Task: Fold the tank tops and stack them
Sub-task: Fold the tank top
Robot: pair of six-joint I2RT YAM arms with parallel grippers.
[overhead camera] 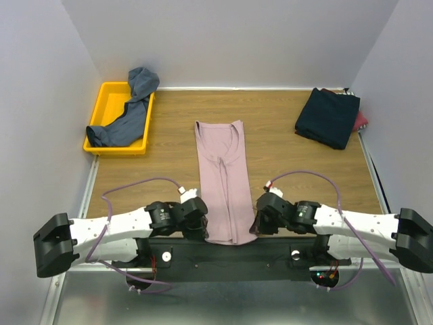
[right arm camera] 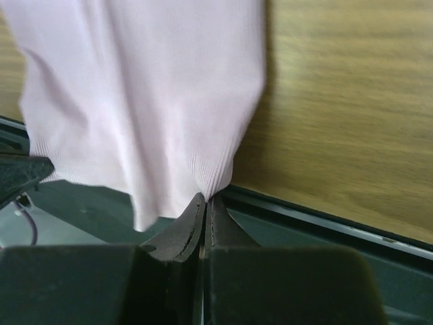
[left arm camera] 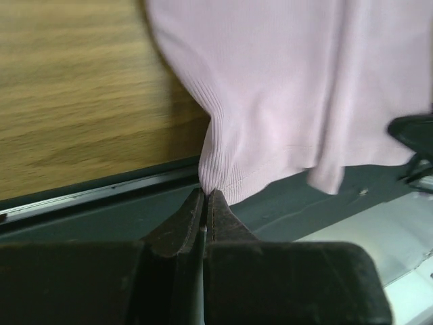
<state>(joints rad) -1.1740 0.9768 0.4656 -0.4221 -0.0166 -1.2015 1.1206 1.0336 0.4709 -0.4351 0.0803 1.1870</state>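
Observation:
The folded tank top lies full length, so my left gripper should move up and outward and release the tank top's hem corner beside the neckline (overhead camera: 203, 143), which is outward of the gripper.
A dusty pink tank top (overhead camera: 222, 177) lies folded lengthwise as a long strip down the middle of the table, straps at the far end. My left gripper (overhead camera: 200, 218) is shut on its near left hem corner (left arm camera: 215, 177). My right gripper (overhead camera: 260, 218) is shut on its near right hem corner (right arm camera: 218, 172). The hem hangs a little over the table's near edge. A slate blue-grey tank top (overhead camera: 128, 112) lies crumpled in and over the yellow tray. A folded dark navy tank top (overhead camera: 327, 116) sits at the far right on a red one (overhead camera: 362, 120).
The yellow plastic tray (overhead camera: 107, 95) stands at the far left. White walls close in the table on three sides. A dark metal rail (left arm camera: 95, 193) runs along the near table edge under both grippers.

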